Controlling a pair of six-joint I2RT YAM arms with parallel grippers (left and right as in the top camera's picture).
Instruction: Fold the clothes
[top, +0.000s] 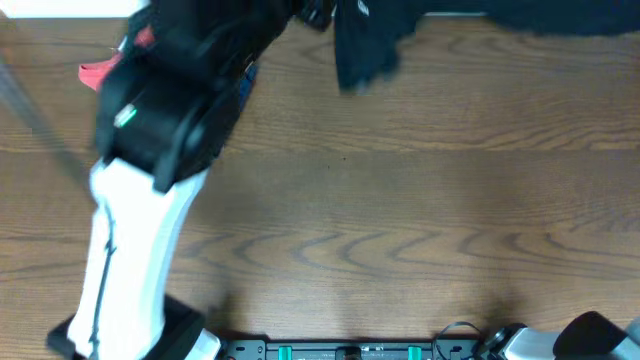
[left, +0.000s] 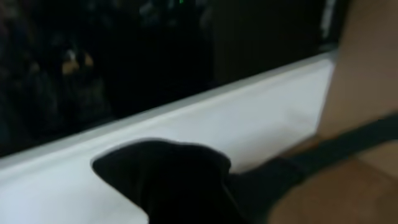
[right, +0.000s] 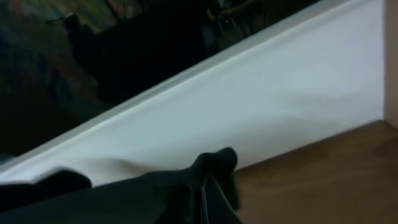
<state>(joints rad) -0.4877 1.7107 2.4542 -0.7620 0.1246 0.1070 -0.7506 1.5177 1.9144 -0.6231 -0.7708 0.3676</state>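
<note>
I should next move my right gripper down and back over the bare wooden tabletop to release the pinched fold there, as the black T-shirt (top: 365, 40) hangs along the tabletop's far edge.
The clothes, a black T-shirt (top: 365, 40), hang along the far edge of the table, and most of the shirt runs out of the overhead view at the top and right. My left gripper (top: 318, 12) is at the far edge, at the shirt's left end. In the left wrist view it (left: 186, 208) is shut on a bunch of the black fabric (left: 161, 168). The right gripper is out of the overhead view. In the right wrist view it (right: 205, 202) is shut on a pinched fold of the same fabric (right: 214, 163).
The wooden table (top: 400, 200) lies beneath, with a white wall strip (right: 280, 93) behind its far edge. A small red item (top: 95, 72) lies at the far left beside the left arm (top: 150, 200). The arm bases and a cable (top: 460, 335) sit at the near edge.
</note>
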